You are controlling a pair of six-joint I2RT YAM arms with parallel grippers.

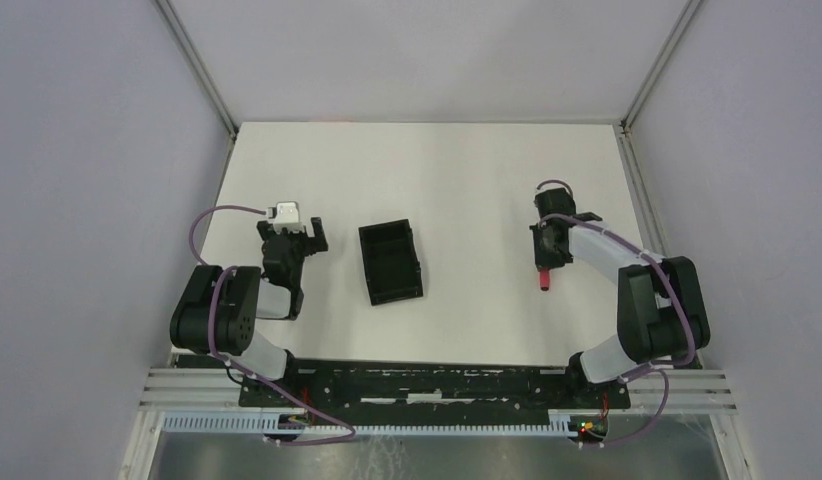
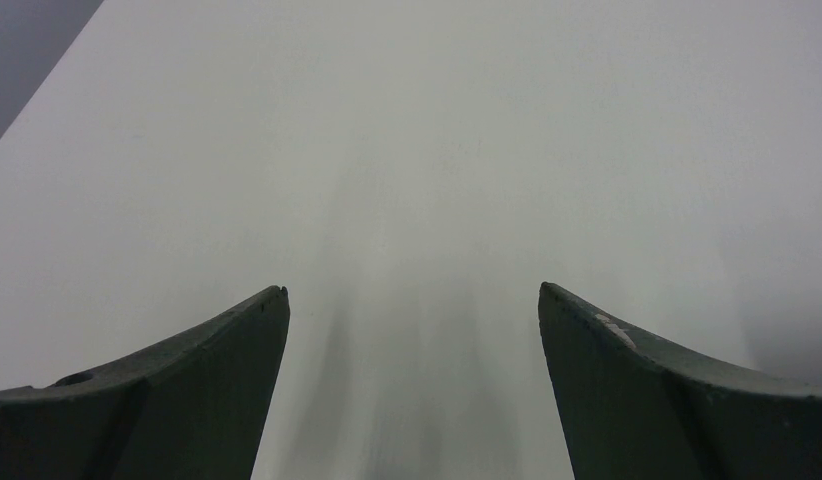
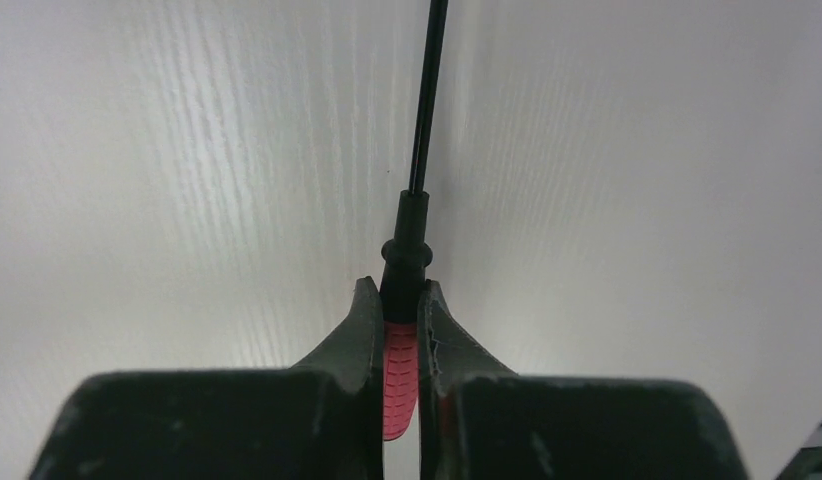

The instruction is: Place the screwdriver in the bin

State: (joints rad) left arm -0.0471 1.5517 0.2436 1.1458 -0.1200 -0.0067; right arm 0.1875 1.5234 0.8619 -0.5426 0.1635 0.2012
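I should carry the screwdriver left in the top view with my right gripper, over the open middle of the bin, where the bin sits, and release the screwdriver's handle.
The screwdriver has a short red handle and a thin dark shaft; only its red end shows below my right gripper in the top view. In the right wrist view the right gripper is shut on the screwdriver. The red handle sits between the fingers and the shaft points away over the white table. The bin, a small black open tray, sits mid-table, left of the right gripper. My left gripper is open and empty left of the bin; its view shows only bare table.
The white table is walled by grey panels on the left, right and back. Both arm bases stand at the near edge. Nothing else lies on the table.
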